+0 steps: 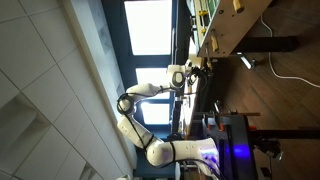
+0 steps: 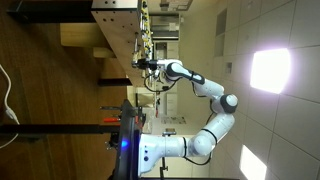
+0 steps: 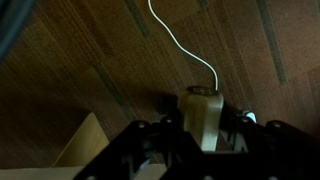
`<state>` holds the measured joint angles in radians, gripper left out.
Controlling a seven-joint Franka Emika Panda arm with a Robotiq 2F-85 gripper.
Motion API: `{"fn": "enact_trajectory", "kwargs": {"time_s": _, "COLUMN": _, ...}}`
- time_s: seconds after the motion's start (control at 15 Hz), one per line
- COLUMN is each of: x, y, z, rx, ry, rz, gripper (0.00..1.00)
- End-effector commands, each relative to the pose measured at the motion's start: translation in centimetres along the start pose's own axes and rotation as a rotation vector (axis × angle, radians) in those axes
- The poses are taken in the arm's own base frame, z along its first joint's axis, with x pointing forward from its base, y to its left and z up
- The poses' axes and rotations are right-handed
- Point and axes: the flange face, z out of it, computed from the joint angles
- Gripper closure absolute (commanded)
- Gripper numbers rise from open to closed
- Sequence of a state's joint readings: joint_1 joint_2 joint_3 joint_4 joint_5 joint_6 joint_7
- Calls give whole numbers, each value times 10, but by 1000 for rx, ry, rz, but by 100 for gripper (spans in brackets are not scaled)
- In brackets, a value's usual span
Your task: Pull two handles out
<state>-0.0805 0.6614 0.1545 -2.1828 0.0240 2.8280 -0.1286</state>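
The robot's gripper needs to pull back from the edge of the light wooden unit next and then let go of the pale wooden bar end (image 3: 206, 112), because this handle is still close to the unit.
My gripper (image 3: 200, 142) has its two dark fingers on either side of a pale wooden bar end, a handle (image 3: 200, 115), and looks shut on it. In both exterior views the arm reaches to the light wooden unit (image 1: 228, 35) (image 2: 115, 18), and the gripper (image 1: 197, 68) (image 2: 141, 65) is at its edge. Slim bars (image 1: 200, 30) (image 2: 144, 35) run along that edge, ending in pale wooden handles. I cannot make out a second handle in the wrist view.
A white cable (image 3: 185, 45) lies on the brown wood-pattern floor behind the handle and shows in an exterior view (image 1: 290, 70). Black frame bars (image 1: 270, 45) (image 2: 50, 66) hold the unit. The robot's base (image 1: 215, 150) (image 2: 135, 150) stands close by.
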Motion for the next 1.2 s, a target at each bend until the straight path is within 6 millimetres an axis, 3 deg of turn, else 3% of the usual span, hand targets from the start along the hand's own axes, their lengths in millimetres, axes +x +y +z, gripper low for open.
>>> {"fn": "enact_trajectory", "kwargs": {"time_s": 0.0, "x": -40, "y": 23, "z": -19, "rx": -14, "ry": -32, "rz": 1, "gripper": 82}}
{"fn": "enact_trajectory", "kwargs": {"time_s": 0.67, "x": -65, "y": 21, "z": -19, "rx": -9, "ry": -71, "rz": -1, "gripper": 82}}
{"fn": "enact_trajectory", "kwargs": {"time_s": 0.73, "x": -67, "y": 21, "z": -19, "rx": -12, "ry": -74, "rz": -1, "gripper": 64}}
{"fn": "enact_trajectory", "kwargs": {"time_s": 0.8, "x": -68, "y": 21, "z": -20, "rx": -17, "ry": -75, "rz": -3, "gripper": 33}}
{"fn": "enact_trajectory", "kwargs": {"time_s": 0.93, "x": -71, "y": 21, "z": -23, "rx": -27, "ry": -72, "rz": -14, "gripper": 29}}
{"fn": "enact_trajectory", "kwargs": {"time_s": 1.13, "x": -77, "y": 24, "z": -31, "rx": -40, "ry": -70, "rz": -31, "gripper": 8}}
